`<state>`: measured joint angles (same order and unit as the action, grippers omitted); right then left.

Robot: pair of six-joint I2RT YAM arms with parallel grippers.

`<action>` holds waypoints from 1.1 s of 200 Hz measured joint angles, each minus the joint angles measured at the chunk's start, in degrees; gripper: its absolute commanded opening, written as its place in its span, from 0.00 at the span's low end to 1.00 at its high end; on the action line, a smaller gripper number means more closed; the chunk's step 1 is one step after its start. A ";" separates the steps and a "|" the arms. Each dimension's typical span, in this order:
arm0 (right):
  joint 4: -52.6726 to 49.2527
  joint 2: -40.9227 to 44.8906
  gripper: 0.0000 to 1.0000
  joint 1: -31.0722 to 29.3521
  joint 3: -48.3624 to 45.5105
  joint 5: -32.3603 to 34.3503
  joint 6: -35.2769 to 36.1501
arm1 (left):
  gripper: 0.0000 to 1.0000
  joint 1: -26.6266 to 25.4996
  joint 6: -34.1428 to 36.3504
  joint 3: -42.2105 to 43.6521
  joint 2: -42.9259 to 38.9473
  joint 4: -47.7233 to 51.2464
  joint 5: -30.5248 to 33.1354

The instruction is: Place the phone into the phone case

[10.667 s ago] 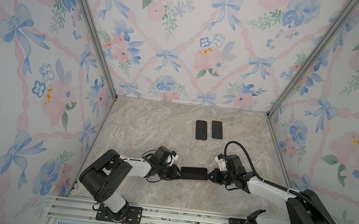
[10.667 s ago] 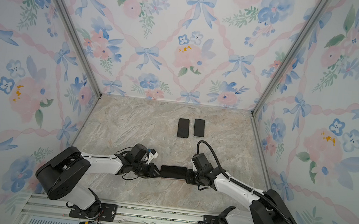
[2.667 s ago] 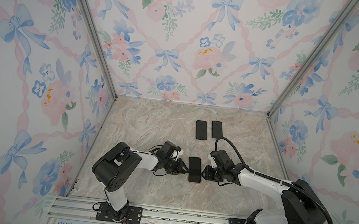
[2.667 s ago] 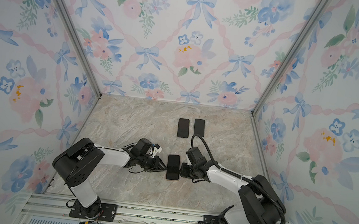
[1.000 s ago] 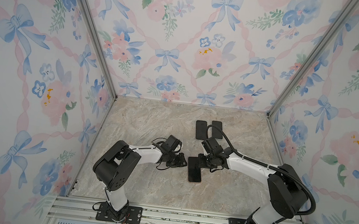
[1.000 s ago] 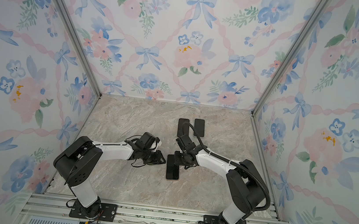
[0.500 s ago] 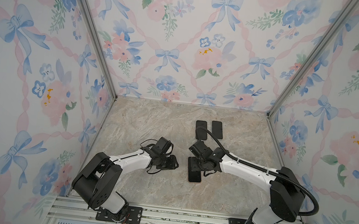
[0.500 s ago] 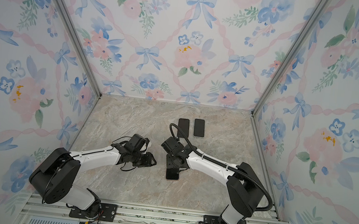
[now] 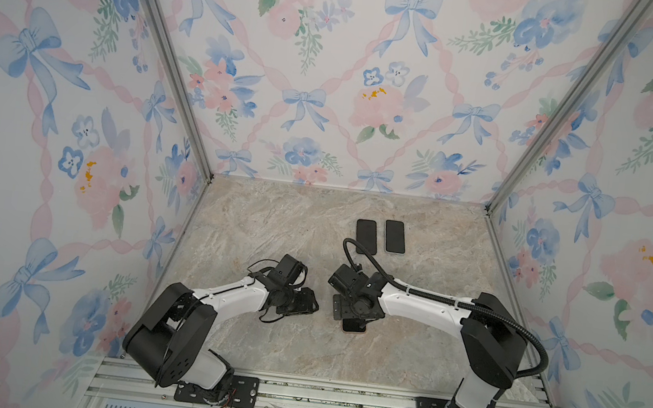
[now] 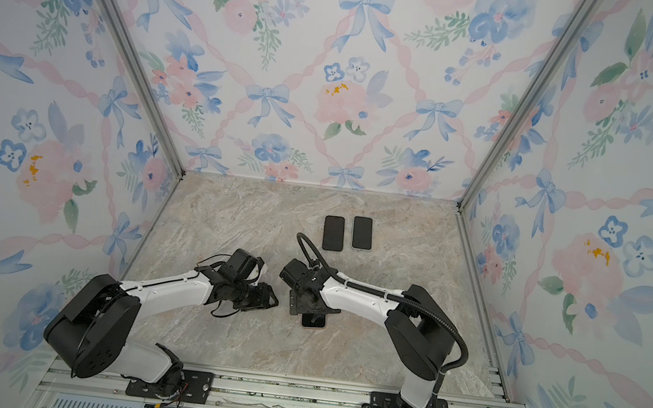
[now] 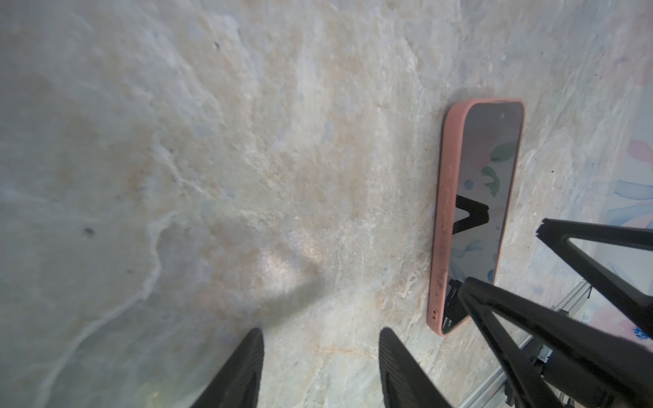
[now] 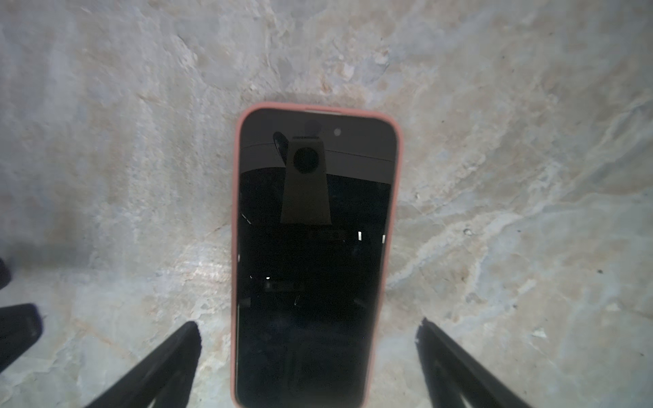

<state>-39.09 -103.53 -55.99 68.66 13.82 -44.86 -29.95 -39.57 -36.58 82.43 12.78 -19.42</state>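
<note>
My open right gripper should next lower and close around the pink phone case's near half below.
A dark-screened phone [image 12: 311,265] lies face up on the marble table, with the pink phone case [image 12: 234,247] framing it on every side that shows. My right gripper [image 12: 307,326] hovers over its near end, open wide, fingers clear of both long sides. In both top views the right gripper [image 9: 354,308] [image 10: 307,301] covers most of the phone [image 9: 353,327] [image 10: 312,321]. My left gripper [image 11: 321,333] is open over bare table, with the phone [image 11: 477,212] and case [image 11: 441,229] off to its side. In a top view the left gripper [image 9: 307,301] sits just left of the right one.
Two more dark phones [image 9: 366,236] [image 9: 395,236] lie side by side at the back of the table, behind the right arm's cable. Floral walls close in the table on three sides. A metal rail [image 9: 336,398] runs along the front edge.
Both grippers have opened wider. The right gripper came forward over the cased phone. The left gripper drew back to the left, away from the phone, which has stayed put.
</note>
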 measured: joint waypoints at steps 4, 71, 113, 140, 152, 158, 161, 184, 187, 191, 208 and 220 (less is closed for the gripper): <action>-0.09 -0.37 0.97 0.00 0.00 0.00 -0.17 | 0.55 0.00 0.00 0.00 0.00 0.00 -0.07; 0.33 -3.61 0.85 0.00 0.37 -0.13 -2.40 | 0.55 0.00 0.00 0.02 0.00 -0.04 -0.13; 1.46 -3.34 0.74 0.68 -0.17 -1.86 -3.61 | 0.55 0.00 -0.02 0.00 0.00 -0.04 -0.11; 1.64 -3.21 0.72 0.92 -0.31 -2.25 -3.63 | 0.54 0.00 -0.02 -0.35 0.44 0.00 -0.31; 1.42 -3.21 0.71 1.05 -0.15 -2.32 -3.63 | 0.54 0.00 -0.02 -0.63 0.79 -0.02 -0.52; 1.11 -3.21 0.71 1.11 0.07 -2.51 -3.63 | 0.54 0.00 -0.02 -0.70 0.87 -0.02 -0.57; 1.03 -3.21 0.71 1.18 0.13 -2.67 -3.61 | 0.54 0.00 -0.02 -0.70 0.87 -0.02 -0.57; -0.85 -3.32 0.70 1.68 2.08 -2.64 -3.08 | 0.54 0.20 -0.02 -0.70 0.87 0.00 -0.74; -1.11 -3.32 0.70 1.84 2.47 -2.64 -2.89 | 0.54 0.26 -0.02 -0.72 0.87 0.04 -0.79; -1.40 -3.32 0.69 2.01 2.97 -2.67 -2.71 | 0.55 0.37 -0.02 -0.74 0.92 0.04 -0.92; -2.25 -3.32 0.69 3.28 5.55 -2.64 -1.90 | 0.54 0.72 -0.02 -1.66 1.44 0.66 -0.96; -2.97 -3.34 0.69 4.70 7.69 -2.64 -1.03 | 0.55 1.05 0.00 -2.89 2.05 0.61 -0.94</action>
<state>-42.06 -106.87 -51.29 76.36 11.18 -45.89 -28.91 -39.57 -39.46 84.49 13.39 -20.36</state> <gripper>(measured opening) 0.732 0.545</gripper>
